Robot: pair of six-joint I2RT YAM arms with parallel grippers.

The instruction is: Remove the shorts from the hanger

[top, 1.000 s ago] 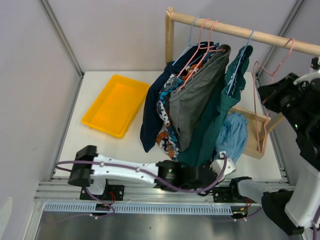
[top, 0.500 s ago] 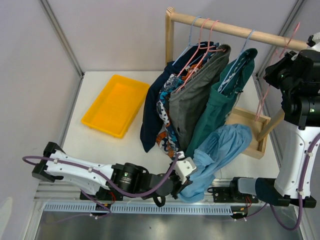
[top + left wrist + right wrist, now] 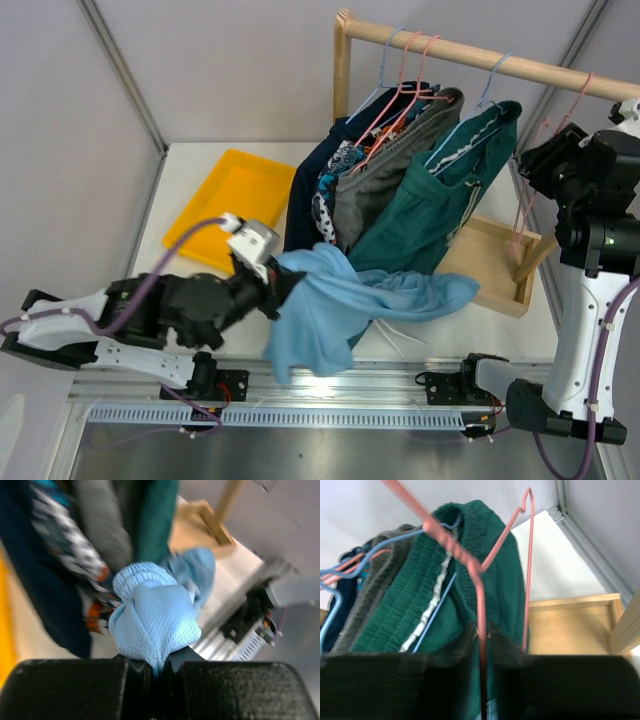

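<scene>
My left gripper swings up and outward next, then down over the yellow tray to release the light blue shorts there, since it stands empty.
The light blue shorts are off the rail and stretch across the table front. My left gripper is shut on one bunched end, with fabric pinched between the jaws. An empty pink hanger hangs from the wooden rail at the right. Its wire runs between the fingers of my right gripper, which stand slightly open with a thin gap each side. Teal shorts, grey shorts, patterned shorts and navy shorts hang on hangers.
A yellow tray lies at the back left of the table, just behind my left arm. The rack's wooden base sits under the hanging clothes at the right. White walls close in both sides.
My left arm swung left and back, dragging the light blue shorts away from the rack. The right arm came down a little and its jaws loosened on the pink hanger's wire.
</scene>
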